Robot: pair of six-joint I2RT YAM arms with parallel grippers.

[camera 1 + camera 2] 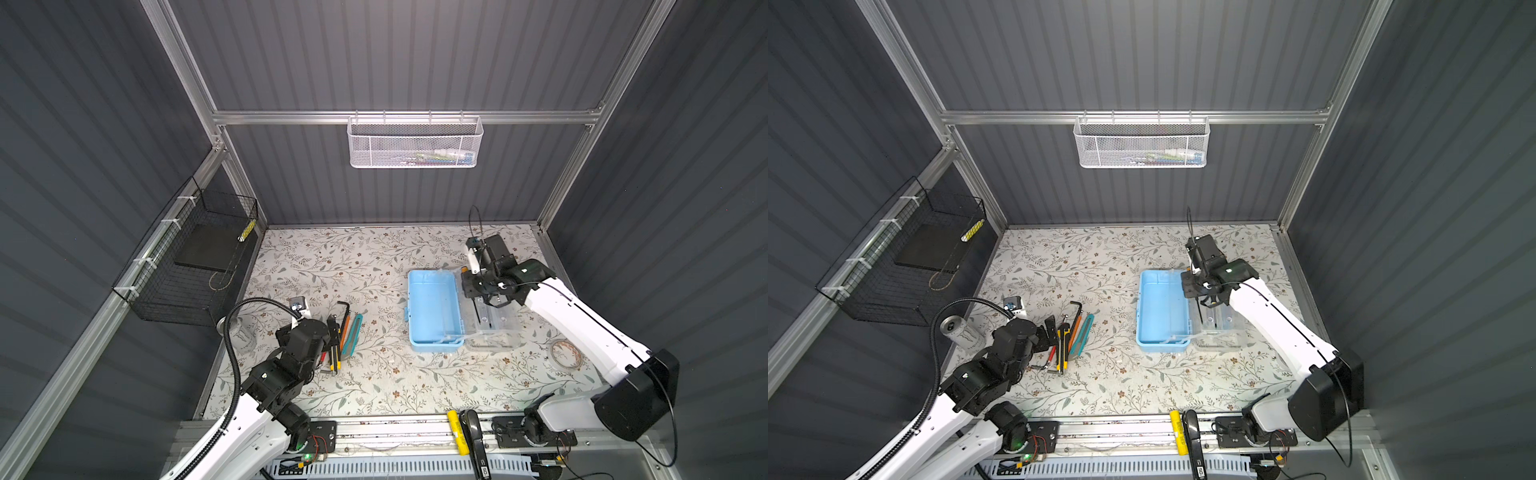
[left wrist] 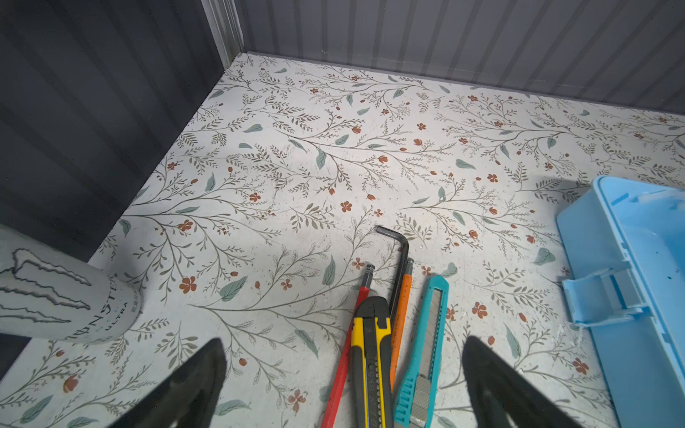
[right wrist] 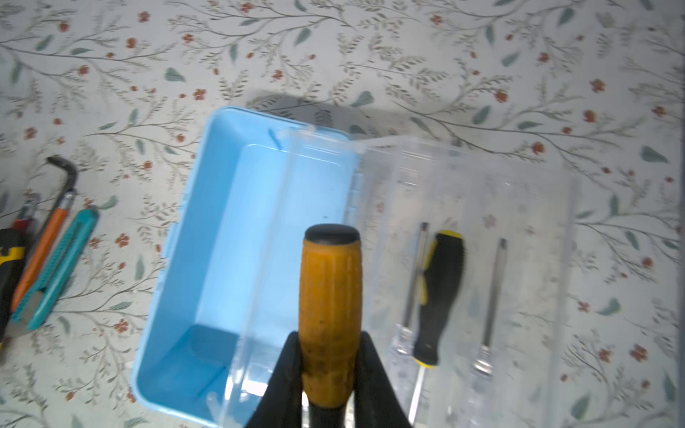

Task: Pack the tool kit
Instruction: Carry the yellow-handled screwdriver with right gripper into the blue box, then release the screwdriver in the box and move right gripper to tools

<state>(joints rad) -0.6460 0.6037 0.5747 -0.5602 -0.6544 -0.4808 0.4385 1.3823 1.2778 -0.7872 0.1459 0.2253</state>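
Note:
The robot's right gripper should move away from the box (image 1: 434, 309) and down, then let go of its screwdriver in the lid's outer strip (image 1: 507, 316), which is empty below the gripper, beyond both metal stems.
The tool kit's light-blue box (image 1: 434, 309) (image 3: 207, 266) lies open, and its clear lid (image 1: 494, 322) is folded out to the right. A black-and-yellow screwdriver (image 3: 439, 296) lies in the clear lid between two thin metal shafts. My right gripper (image 3: 330, 344) (image 1: 484, 297) hovers over the seam between box and lid, shut on an orange-handled screwdriver (image 3: 330, 296). My left gripper (image 2: 343, 355) (image 1: 332, 328) stands open just above a bundle of tools: a yellow-black utility knife (image 2: 370, 363), a teal utility knife (image 2: 426, 352), a black hex key (image 2: 398, 252), and red and orange tools.
A white Monster can (image 1: 961, 330) (image 2: 63, 289) stands close to the left of my left arm. A black wire basket (image 1: 187, 266) hangs on the left wall, a white mesh basket (image 1: 415, 143) on the back rail. A wire ring (image 1: 565, 353) lies right of the lid.

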